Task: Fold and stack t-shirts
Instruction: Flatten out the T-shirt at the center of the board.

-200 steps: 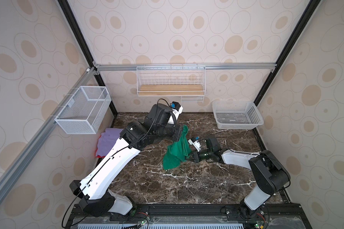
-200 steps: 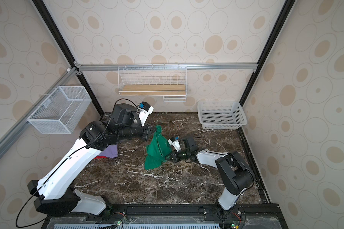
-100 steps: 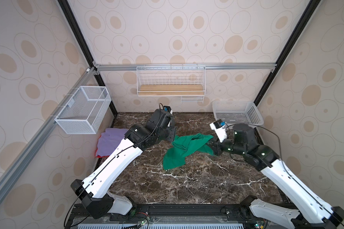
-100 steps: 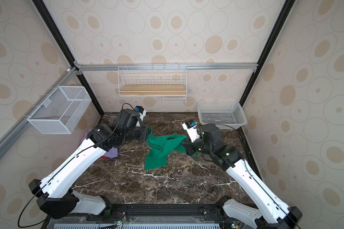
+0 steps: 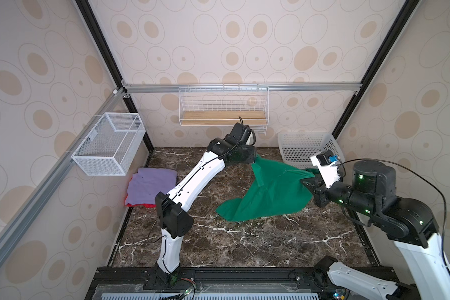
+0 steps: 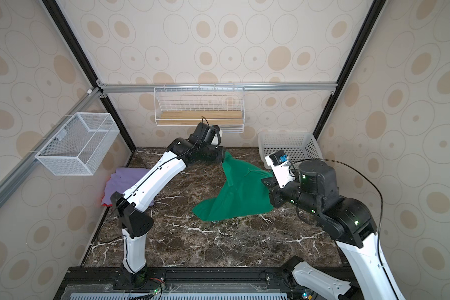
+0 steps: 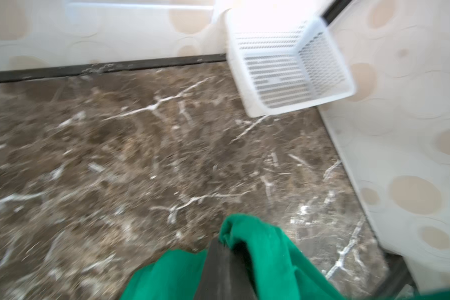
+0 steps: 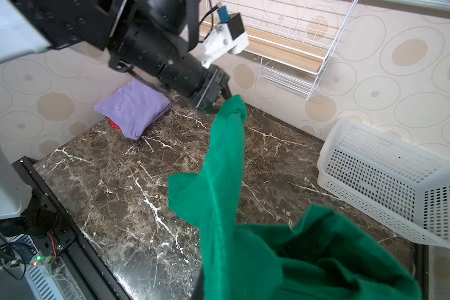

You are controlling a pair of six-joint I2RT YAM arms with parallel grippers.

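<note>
My right gripper draws back and down to the clear front marble next and releases the shirt's corner, since that marble lies below and back from the gripper.
The emerald-green t-shirt hangs stretched between both grippers above the marble table, its lower edge trailing on the surface. My left gripper is shut on its back corner, and green cloth wraps its dark finger. My right gripper is shut on the shirt's right corner; in the right wrist view the green cloth hides its jaws. The folded lavender t-shirt lies on the red t-shirt at the table's left edge.
A white perforated basket stands in the back right corner, just behind the right gripper. A wire basket hangs on the left wall. A wire shelf with a wooden board hangs on the back wall above the left gripper.
The right arm rose from the table and swung right with its corner. The left gripper shifted right along the back. The shirt went from a hanging bunch to a wide spread.
</note>
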